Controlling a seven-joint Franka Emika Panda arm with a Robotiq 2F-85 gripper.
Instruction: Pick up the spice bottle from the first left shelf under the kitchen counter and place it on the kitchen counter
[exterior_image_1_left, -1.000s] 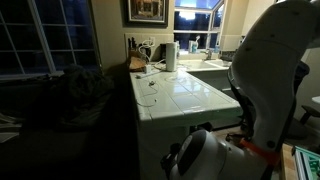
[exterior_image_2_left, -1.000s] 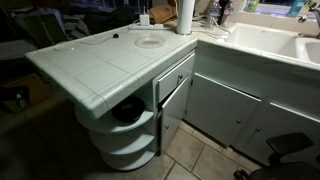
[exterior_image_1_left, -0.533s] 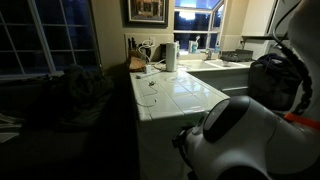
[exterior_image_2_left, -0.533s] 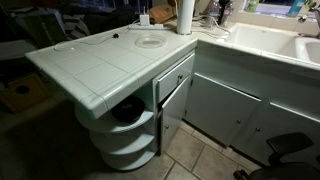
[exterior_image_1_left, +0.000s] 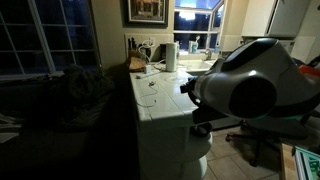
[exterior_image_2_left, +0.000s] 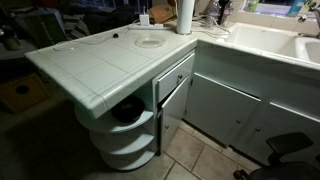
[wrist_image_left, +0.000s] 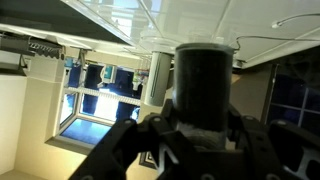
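I will next move my gripper down and turn it level toward the bare tiles below, at the near end of the counter, to release the tilted bottle upright.
In the wrist view, which stands upside down, my gripper (wrist_image_left: 195, 125) is shut on a dark cylindrical spice bottle (wrist_image_left: 203, 85) that fills the middle of the picture. The tiled kitchen counter (wrist_image_left: 200, 15) shows beyond it at the top edge. In an exterior view the arm's white body (exterior_image_1_left: 250, 90) hangs at the counter's near right corner (exterior_image_1_left: 165, 95); the jaws and bottle are hidden there. The counter also shows in an exterior view (exterior_image_2_left: 100, 65), with the rounded shelves (exterior_image_2_left: 125, 128) under its corner; no arm shows in that view.
A paper towel roll (exterior_image_1_left: 171, 56) (exterior_image_2_left: 185, 15) stands at the counter's far end. A round white dish (exterior_image_2_left: 149, 41) and a cable lie on the tiles. A dark bowl (exterior_image_2_left: 128, 112) sits on the top shelf. A sink counter (exterior_image_2_left: 260, 40) adjoins.
In the exterior view the arm has risen from low in front of the cabinet to counter height, beside the counter's near corner. Counter and shelves look the same.
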